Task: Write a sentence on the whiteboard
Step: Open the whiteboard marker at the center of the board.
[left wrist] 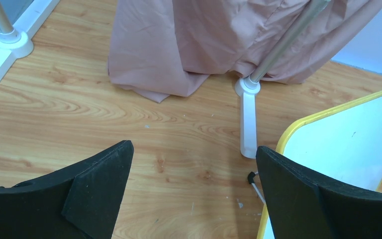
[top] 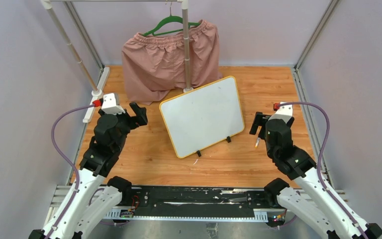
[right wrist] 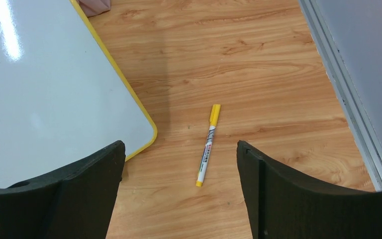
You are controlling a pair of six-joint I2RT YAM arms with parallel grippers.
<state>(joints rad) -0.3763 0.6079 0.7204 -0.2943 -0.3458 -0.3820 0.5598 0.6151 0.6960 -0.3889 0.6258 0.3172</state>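
Observation:
The marker lies slanted below my open fingers. My right gripper will turn to match it, move down and close across the marker's white body (top: 258, 140) (right wrist: 209, 143).
The whiteboard (top: 202, 115) stands tilted on small black feet in the middle of the wooden table, with a yellow frame around it. Its face is bare white (right wrist: 45, 99) and no sentence is in view. Only its left corner (left wrist: 348, 139) shows in the left wrist view. A yellow-capped marker (right wrist: 207, 147) lies flat on the wood just right of the board (top: 257, 143). My right gripper (right wrist: 179, 144) hangs open above and just short of the marker, holding nothing. Left of the board, my left gripper (left wrist: 194, 147) is open over bare wood (top: 140, 115).
Pink shorts (top: 169, 59) hang on a green hanger (top: 171, 22) behind the board. A rack pole (top: 185, 45) stands in front of them, its white foot (left wrist: 247, 124) beside the board's corner. A metal rail (right wrist: 348, 99) runs along the table's right edge.

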